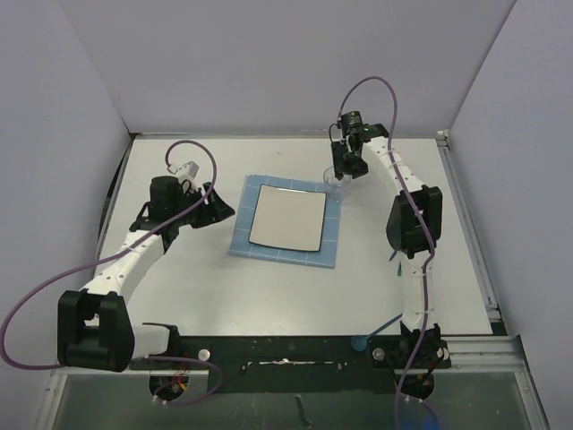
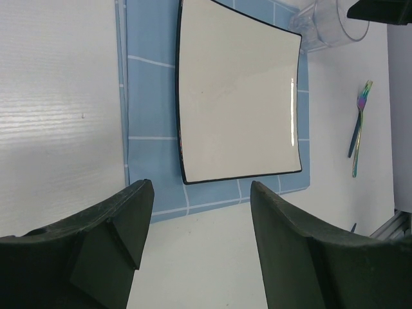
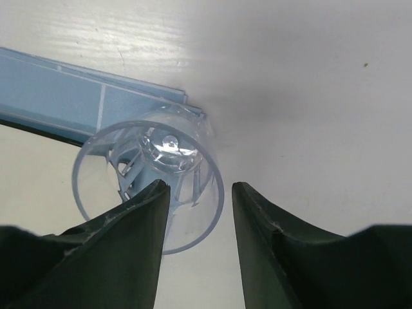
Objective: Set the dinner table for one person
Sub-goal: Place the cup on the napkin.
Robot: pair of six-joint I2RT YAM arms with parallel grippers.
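The cup is already standing upright, so my right gripper will next go back and to the right in the top view, down onto the fork's handle near its tines.
The dinner table is a white tabletop. On it lies a blue grid placemat with a square white dark-rimmed plate. A clear plastic cup stands upright at the mat's far right corner. My right gripper hovers over it, open. In the right wrist view its jaws straddle the cup's near rim, not closed on it. My left gripper is open and empty just left of the mat. In its wrist view the plate and cup lie ahead.
An iridescent fork lies on the table right of the mat, beside the right arm. A blue spoon lies near the right arm's base. Grey walls enclose the table on three sides.
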